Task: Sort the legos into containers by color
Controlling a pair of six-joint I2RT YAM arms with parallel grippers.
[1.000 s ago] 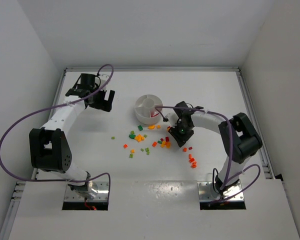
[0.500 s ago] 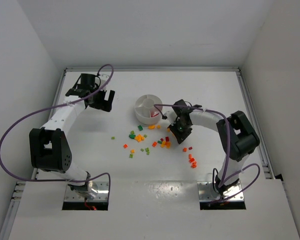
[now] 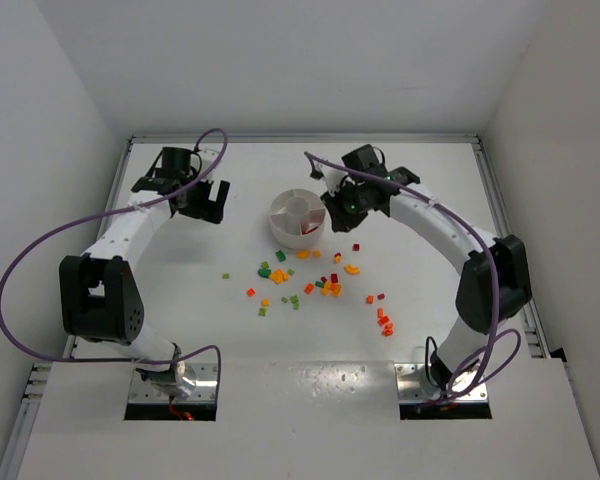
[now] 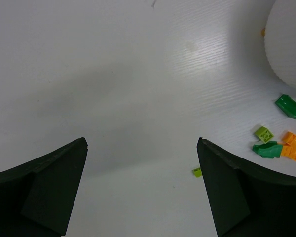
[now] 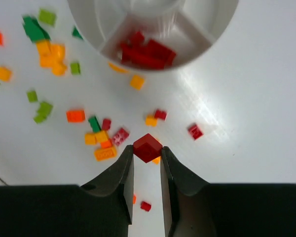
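One wedge of the dish already holds red bricks. I should move my right gripper to the left in the top view next, over that wedge.
The round white dish (image 3: 285,213) stands mid-table; one wedge holds several red bricks (image 5: 147,51). My right gripper (image 3: 336,214) hangs in the air just right of the dish, shut on a red brick (image 5: 147,147) pinched at its fingertips (image 5: 126,168). Loose red, orange and green bricks (image 3: 318,284) lie scattered in front of the dish, several of them under the gripper in the right wrist view (image 5: 99,136). My left gripper (image 3: 210,205) is open and empty over bare table left of the dish, with a small green brick (image 4: 197,171) by its right finger.
A group of red and orange bricks (image 3: 383,319) lies toward the front right. Raised rails run along the table's left (image 3: 110,215) and right (image 3: 500,215) edges. The dish's side wall (image 4: 288,44) fills the left wrist view's upper right corner.
My right gripper has risen from the scattered bricks and swung back and left toward the dish, carrying the red brick. The left arm has not moved.
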